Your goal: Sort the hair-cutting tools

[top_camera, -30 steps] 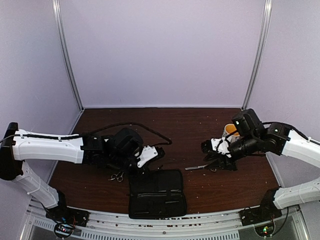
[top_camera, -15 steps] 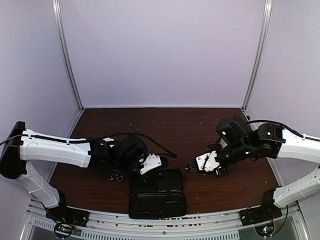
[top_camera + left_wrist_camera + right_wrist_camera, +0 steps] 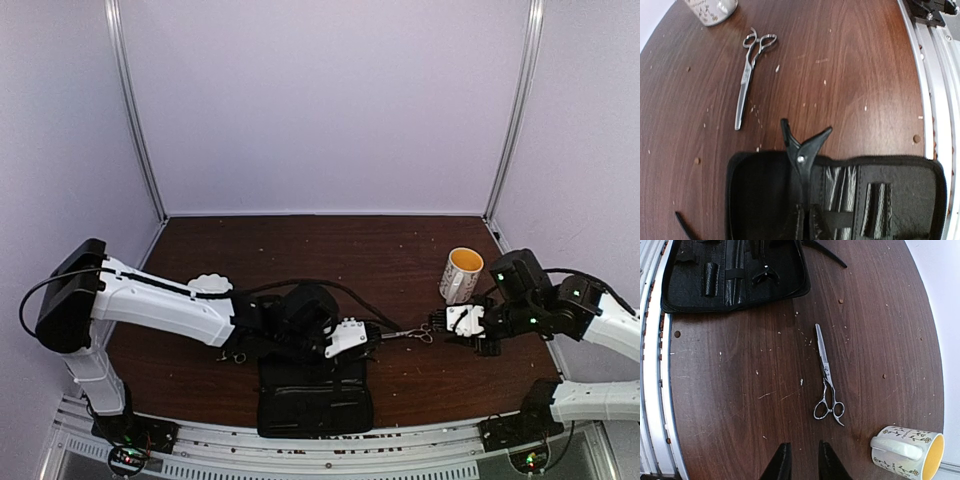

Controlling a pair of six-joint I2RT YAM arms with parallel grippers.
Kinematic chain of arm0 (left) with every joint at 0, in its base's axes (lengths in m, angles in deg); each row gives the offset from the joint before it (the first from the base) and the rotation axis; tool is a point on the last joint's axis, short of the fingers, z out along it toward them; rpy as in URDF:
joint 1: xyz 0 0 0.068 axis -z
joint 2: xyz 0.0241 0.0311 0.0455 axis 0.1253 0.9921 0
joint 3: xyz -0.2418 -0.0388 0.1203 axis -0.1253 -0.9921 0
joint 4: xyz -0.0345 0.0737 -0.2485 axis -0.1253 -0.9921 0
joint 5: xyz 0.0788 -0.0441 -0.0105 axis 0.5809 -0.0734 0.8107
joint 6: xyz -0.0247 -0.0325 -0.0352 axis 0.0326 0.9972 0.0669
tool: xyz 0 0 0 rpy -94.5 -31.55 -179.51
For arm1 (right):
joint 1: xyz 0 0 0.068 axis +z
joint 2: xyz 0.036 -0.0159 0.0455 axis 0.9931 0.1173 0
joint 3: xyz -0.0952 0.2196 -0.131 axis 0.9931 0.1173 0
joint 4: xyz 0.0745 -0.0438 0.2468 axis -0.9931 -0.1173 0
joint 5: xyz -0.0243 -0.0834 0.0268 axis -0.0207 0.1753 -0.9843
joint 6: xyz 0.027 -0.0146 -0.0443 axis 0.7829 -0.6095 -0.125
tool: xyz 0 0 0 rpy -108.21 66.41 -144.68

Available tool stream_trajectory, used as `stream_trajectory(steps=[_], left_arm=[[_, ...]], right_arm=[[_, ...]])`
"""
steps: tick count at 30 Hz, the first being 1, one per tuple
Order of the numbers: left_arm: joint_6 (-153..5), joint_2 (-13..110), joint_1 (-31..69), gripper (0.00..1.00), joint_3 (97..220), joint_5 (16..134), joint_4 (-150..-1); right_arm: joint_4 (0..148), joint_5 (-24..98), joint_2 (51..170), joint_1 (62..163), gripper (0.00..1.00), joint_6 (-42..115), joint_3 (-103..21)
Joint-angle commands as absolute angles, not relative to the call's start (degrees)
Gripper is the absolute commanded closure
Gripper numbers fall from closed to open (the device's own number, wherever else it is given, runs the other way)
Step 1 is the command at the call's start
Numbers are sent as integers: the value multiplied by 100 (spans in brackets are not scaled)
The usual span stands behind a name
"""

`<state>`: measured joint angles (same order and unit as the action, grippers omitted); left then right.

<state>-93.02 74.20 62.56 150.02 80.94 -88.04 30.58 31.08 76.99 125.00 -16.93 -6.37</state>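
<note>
The left gripper should lower and move left in the top view next to lay the clip on the case's bare panel (image 3: 320, 373) (image 3: 770, 194), as it still holds the clip above the case.
Thin silver scissors (image 3: 405, 333) lie flat on the brown table between my two grippers; they also show in the left wrist view (image 3: 746, 80) and the right wrist view (image 3: 826, 375). My left gripper (image 3: 352, 336) is shut on a short black clip (image 3: 803, 152), held over the top edge of the open black zip case (image 3: 880, 200). My right gripper (image 3: 805, 465) is open and empty, a little behind the scissors' ring handles. A second pair of scissors (image 3: 233, 355) lies partly hidden under my left arm.
A white flower-print mug with a yellow inside (image 3: 462, 275) stands just right of the scissors (image 3: 905, 450). The case (image 3: 315, 395) lies at the table's near edge by the metal rail (image 3: 652, 365). A black cable (image 3: 300, 285) runs behind the left arm.
My left gripper has moved right with the black clip, to the case's top edge. My right gripper went left over the scissors, then drew back right, uncovering the mug.
</note>
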Motion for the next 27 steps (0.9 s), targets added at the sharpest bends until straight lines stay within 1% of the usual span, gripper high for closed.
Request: stream_trajectory(steps=[1, 6, 9, 14, 18, 27], left_arm=[[-9578, 7605, 6276, 100, 15150, 7707, -7973], [-9870, 7741, 6268, 100, 15160, 7815, -7706], [-10012, 7770, 6242, 100, 15164, 7764, -7691], [-10076, 7744, 6133, 100, 15050, 8028, -7692], [-10147, 7704, 5901, 100, 15021, 7967, -7776], [-10405, 7811, 5729, 100, 14945, 7915, -8159]], right_arm=[[3347, 2925, 7487, 12457, 80, -1382, -321], [3809, 2733, 7572, 12457, 80, -1143, 4], [3881, 2748, 7607, 12457, 80, -1106, -15], [3956, 2679, 7680, 12457, 79, -1051, 61], [3984, 2683, 7705, 12457, 79, -1028, 72], [4076, 2740, 7725, 12451, 78, -1007, 124]])
